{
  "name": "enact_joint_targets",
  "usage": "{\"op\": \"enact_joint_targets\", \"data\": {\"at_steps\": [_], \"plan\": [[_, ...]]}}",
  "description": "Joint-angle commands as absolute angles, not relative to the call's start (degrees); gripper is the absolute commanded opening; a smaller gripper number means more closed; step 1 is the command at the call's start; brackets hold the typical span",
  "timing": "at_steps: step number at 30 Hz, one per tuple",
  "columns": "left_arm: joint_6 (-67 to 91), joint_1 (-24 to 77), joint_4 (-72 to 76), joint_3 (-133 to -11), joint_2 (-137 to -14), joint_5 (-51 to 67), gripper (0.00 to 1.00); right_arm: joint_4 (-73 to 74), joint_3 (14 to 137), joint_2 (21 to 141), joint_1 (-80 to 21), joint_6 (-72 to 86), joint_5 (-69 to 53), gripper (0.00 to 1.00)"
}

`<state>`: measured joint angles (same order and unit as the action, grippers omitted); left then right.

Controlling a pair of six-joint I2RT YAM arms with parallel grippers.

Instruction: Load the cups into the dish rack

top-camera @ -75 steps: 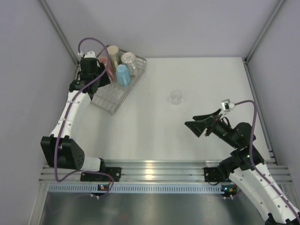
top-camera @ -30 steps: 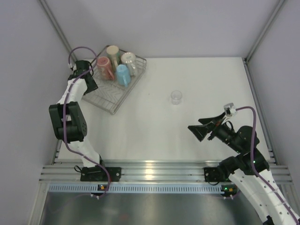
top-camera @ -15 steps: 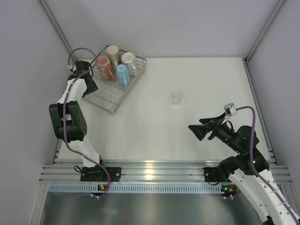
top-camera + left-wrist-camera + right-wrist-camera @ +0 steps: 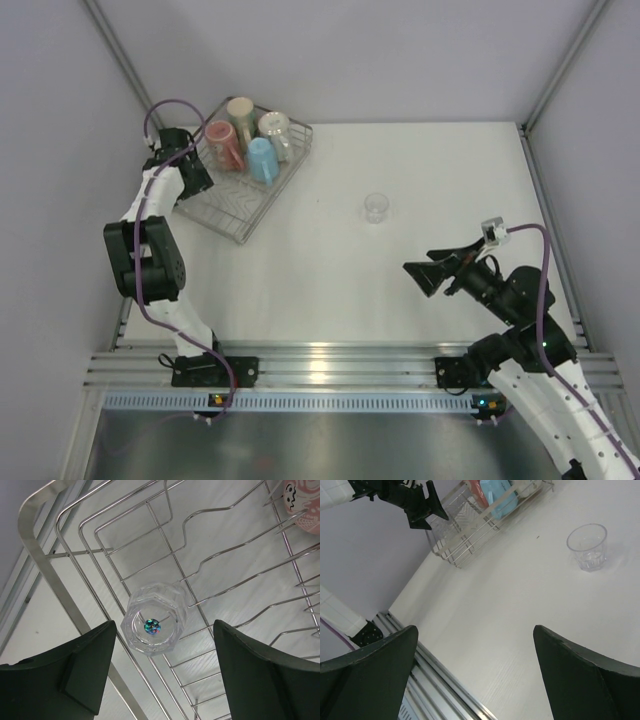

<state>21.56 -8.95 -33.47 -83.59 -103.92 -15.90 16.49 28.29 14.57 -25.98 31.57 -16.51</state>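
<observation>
Next, my right gripper moves outward, tips downward and lowers over the glass's rim away from the rack, since the glass stands outward and below.
The dish rack (image 4: 236, 216) sits at the table's far left and holds a pink-red mug (image 4: 225, 143), a cream mug (image 4: 241, 108), a white dotted mug (image 4: 274, 127) and a light blue cup (image 4: 263, 160). My left gripper (image 4: 192, 172) hangs over the rack's left corner. In the left wrist view it (image 4: 165, 628) is open, its fingers apart on either side of a small clear glass (image 4: 152, 625) that rests on the rack wires (image 4: 47, 575). A second clear glass (image 4: 376, 208) stands on the table. My right gripper (image 4: 426, 277) is open and empty, short of that glass (image 4: 588, 546).
Grey walls with metal corner posts (image 4: 120, 60) close in the table. The rack's left corner lies next to the left wall. An aluminium rail (image 4: 330, 360) carrying both arm bases runs along the near edge. The right wrist view shows the rack (image 4: 465, 540) far off, beyond bare tabletop.
The left arm swung from over the mugs to the rack's left corner, and its jaws have now spread wider, off the small glass. The right gripper drifted slightly down and right.
</observation>
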Motion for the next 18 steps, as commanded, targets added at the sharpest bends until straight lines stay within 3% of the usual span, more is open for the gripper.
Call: {"op": "enact_joint_targets", "data": {"at_steps": [1, 3, 7, 13, 18], "plan": [[22.0, -9.7, -35.2, -86.0, -99.0, -18.9, 0.84, 15.0, 31.6, 17.0, -26.7, 32.3, -15.6, 0.99], [21.0, -9.6, -35.2, -86.9, -97.7, -17.1, 0.81, 15.0, 32.4, 19.1, -26.7, 32.2, -15.1, 0.99], [18.3, -7.0, -35.2, -86.1, -91.9, -14.1, 0.86, 15.1, 34.6, 23.7, -26.7, 31.6, -13.8, 0.99], [19.7, -0.4, -35.1, -81.3, -85.1, -6.4, 0.84, 14.0, 37.7, 31.4, -26.7, 29.4, -10.4, 0.99], [20.0, 18.3, -30.9, -72.1, -76.8, -7.6, 0.84, 13.8, 41.6, 39.9, -26.8, 25.2, -4.5, 0.98]]}}
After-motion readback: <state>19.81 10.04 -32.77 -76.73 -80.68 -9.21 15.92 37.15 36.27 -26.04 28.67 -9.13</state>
